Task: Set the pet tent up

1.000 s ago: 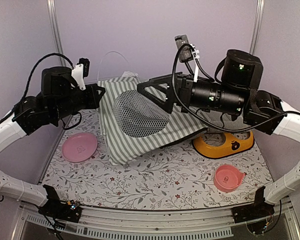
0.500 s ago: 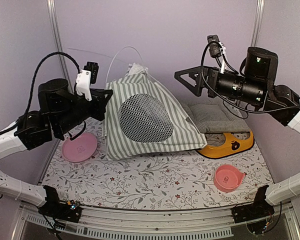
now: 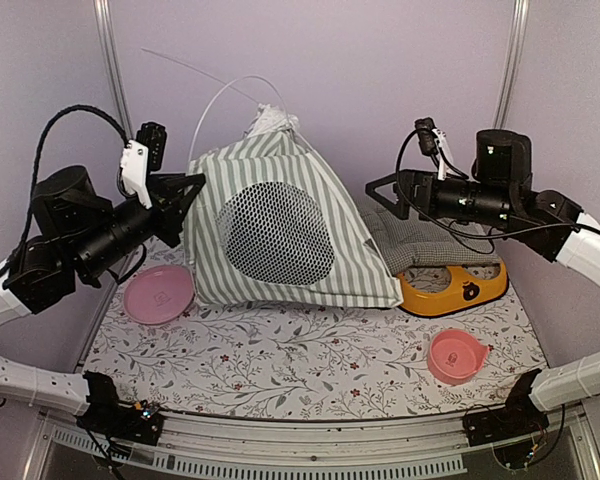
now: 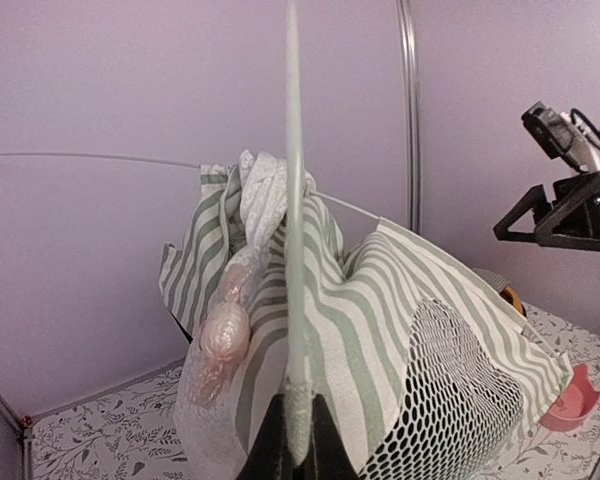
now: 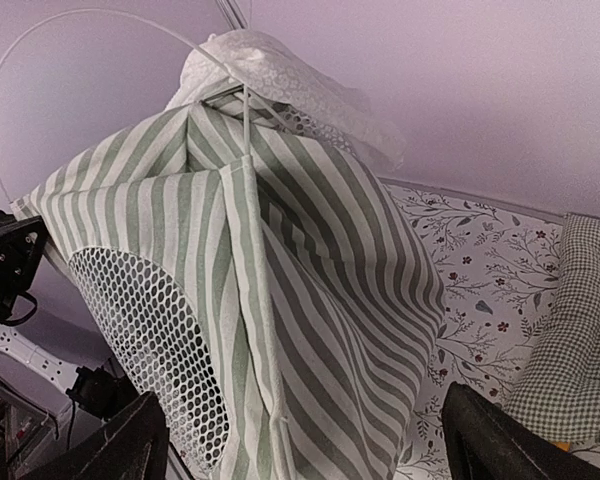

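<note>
The mesh panel [image 3: 275, 232] faces me, so my left gripper next swings the sleeved pole end to the right in the top view toward the green-checked cushion [image 3: 420, 240] and releases it.
The pet tent [image 3: 280, 235] stands upright at the back middle of the table, grey-green and white striped, with a round white mesh panel [image 3: 275, 232] facing me and white lace bunched at its top [image 3: 272, 120]. Thin white poles [image 3: 215, 100] arc out of the top. My left gripper [image 3: 187, 190] is shut on the tent's left corner pole [image 4: 294, 300], which runs up between its fingers in the left wrist view. My right gripper [image 3: 380, 195] is open and empty, held in the air just right of the tent [image 5: 280, 300].
A green-checked cushion [image 3: 420, 240] lies right of the tent, over a yellow pet bowl [image 3: 455, 285]. A pink plate [image 3: 160, 293] lies at the left, a pink bowl [image 3: 457, 355] at the front right. Purple walls close in the back and sides.
The tent has risen from slumped to upright. My right gripper has let go of it and drawn back right and down. My left arm has pulled back left, holding the corner.
</note>
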### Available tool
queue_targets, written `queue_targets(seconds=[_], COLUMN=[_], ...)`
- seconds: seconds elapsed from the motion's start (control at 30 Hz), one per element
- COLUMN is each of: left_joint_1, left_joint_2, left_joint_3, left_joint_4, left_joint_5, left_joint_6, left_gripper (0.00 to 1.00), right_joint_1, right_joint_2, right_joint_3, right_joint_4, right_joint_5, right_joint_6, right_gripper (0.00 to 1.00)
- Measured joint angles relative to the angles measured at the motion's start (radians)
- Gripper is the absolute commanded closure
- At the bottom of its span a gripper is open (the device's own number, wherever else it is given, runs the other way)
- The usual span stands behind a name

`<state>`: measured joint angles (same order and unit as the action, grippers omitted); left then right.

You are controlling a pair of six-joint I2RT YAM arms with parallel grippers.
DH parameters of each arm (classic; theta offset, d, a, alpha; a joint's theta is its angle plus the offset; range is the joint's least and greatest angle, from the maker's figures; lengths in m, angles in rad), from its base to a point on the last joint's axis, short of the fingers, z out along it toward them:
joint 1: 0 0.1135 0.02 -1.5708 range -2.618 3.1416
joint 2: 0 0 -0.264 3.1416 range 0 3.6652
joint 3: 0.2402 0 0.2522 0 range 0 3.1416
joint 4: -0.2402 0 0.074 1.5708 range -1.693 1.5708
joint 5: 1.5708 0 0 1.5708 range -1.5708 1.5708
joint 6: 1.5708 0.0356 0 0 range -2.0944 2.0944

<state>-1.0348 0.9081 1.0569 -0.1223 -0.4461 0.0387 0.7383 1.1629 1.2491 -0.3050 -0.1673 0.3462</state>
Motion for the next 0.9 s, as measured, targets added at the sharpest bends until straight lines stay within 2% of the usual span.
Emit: queue_targets(seconds=[0.33,0.47,0.6,0.8,0.9], left_joint_1=[0.000,0.000,-0.008,-0.065,-0.119], left_joint_2=[0.015,0.037,0.059,0.116,0.173], left_joint_3=[-0.043,-0.045,-0.054,-0.054,-0.053], left_joint_4=[0.024,0.067,0.124,0.200,0.264], left_joint_5=[0.015,0.006,-0.014,-0.095,-0.170], left_joint_6=[0.034,0.036,0.039,0.048,0.051], left_gripper=[1.00,1.00,1.00,1.00,1.00], right_joint_1=[-0.006,-0.006,-0.006,-0.028,-0.067], right_joint_2=[0.123,0.189,0.307,0.427,0.512], right_joint_3=[0.009,0.079,0.214,0.348,0.480], right_joint_4=[0.011,-0.032,-0.103,-0.190,-0.219], right_joint_5=[-0.118,-0.121,-0.040,0.125,0.173], right_joint_6=[-0.023,-0.043,-0.077,-0.115,-0.144], right_gripper=[0.11,0.15,0.25,0.26,0.25])
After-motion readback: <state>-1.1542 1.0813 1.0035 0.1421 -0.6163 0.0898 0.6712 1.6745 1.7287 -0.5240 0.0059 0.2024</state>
